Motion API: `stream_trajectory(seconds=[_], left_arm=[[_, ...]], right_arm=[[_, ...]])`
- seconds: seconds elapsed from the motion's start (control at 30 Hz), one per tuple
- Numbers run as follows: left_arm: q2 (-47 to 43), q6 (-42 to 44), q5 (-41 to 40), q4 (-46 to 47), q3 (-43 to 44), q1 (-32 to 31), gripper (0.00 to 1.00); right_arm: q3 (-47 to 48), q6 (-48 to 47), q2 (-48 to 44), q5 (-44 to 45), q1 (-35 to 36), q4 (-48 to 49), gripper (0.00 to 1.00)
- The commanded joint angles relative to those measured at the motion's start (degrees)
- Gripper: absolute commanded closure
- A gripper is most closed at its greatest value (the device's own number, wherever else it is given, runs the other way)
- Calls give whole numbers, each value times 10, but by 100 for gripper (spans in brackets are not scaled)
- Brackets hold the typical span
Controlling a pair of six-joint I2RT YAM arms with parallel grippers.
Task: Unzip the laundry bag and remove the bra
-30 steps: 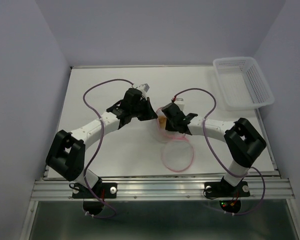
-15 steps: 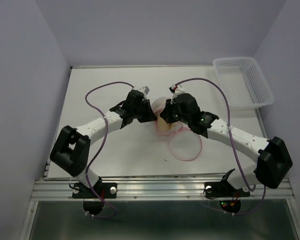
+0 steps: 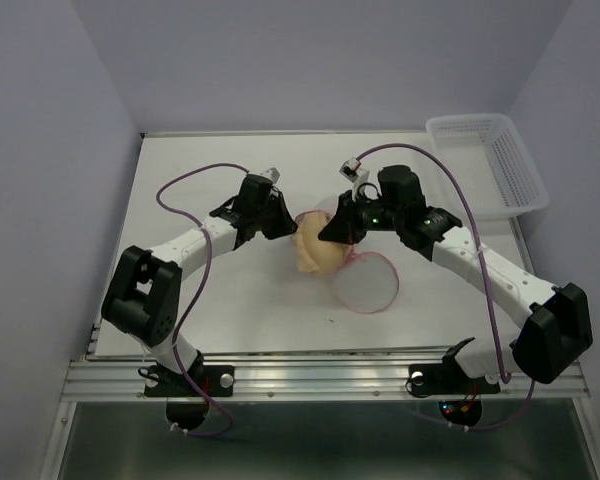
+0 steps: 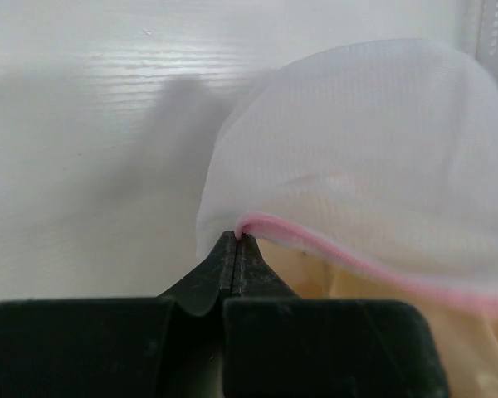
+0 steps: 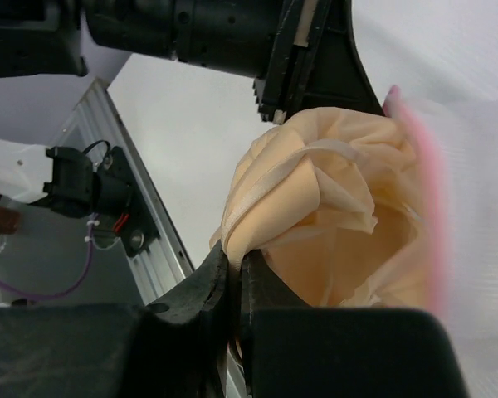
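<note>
I will lift the bra (image 3: 315, 251) with my right gripper, then move it outward and to the right in the top view. I will then let it go over the white lattice basket (image 3: 477, 170), since the basket is empty.
The laundry bag (image 3: 365, 283), white mesh with pink edging, lies open mid-table. The tan bra (image 3: 315, 251) bulges out of its mouth between the two grippers. My left gripper (image 3: 286, 224) is shut on the bag's pink edge; in the left wrist view the gripper (image 4: 236, 238) pinches the edging below the mesh dome (image 4: 373, 141), with tan fabric (image 4: 382, 307) under it. My right gripper (image 3: 332, 232) is shut on a fold of the bra; in the right wrist view the gripper (image 5: 236, 255) pinches the bra (image 5: 315, 191) beside the pink rim (image 5: 419, 166).
A white lattice basket (image 3: 485, 165) stands at the back right corner; its corner shows in the left wrist view (image 4: 494, 29). Purple cables loop over both arms. The table's front rail (image 5: 141, 240) shows to the left of the bra in the right wrist view.
My right arm has stretched out and its wrist has swung back and right, and far more of the bra now shows. My left gripper has shifted slightly left, still holding the bag's edge.
</note>
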Motion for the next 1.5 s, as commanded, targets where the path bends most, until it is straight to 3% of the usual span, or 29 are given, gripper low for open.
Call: stream_trajectory(seconds=[0.0,0.33,0.43,0.5,0.63,0.73,0.77,0.93,1.1,1.3,1.4,1.43,1.47], left_arm=[[6,-6,7,15,-6,20,100],[-50,-104,-60,21,-56,54,100],[-95,-149,-112,1,-71,55,100],[-108,-175,-134,-1,-86,55,100],[-131,-212,-138,-2,-105,55,100],[-154,-258,-176,-11,-140,54,100],[-163,-267,-181,-10,-149,54,100],[-211,-287,-216,-25,-176,53,100],[-218,-271,-220,-23,-181,53,100],[-209,-264,-207,-7,-189,50,100],[-209,-264,-207,-5,-193,50,100],[-210,-264,-207,-4,-193,50,100],[-211,-264,-206,-4,-194,50,100]], right_arm=[[27,-18,-33,-135,-35,10,99],[64,-18,6,-209,-96,32,99],[64,45,26,-221,-157,95,99],[53,133,38,-253,-186,192,99],[91,148,46,-214,-236,199,99],[121,143,54,-131,-296,152,99],[132,129,57,-53,-308,130,99],[190,105,101,120,-401,27,99],[254,59,133,412,-411,-21,97],[285,23,215,623,-429,-60,84],[281,11,244,613,-435,-68,75],[281,8,247,603,-435,-70,48],[282,1,250,593,-435,-70,34]])
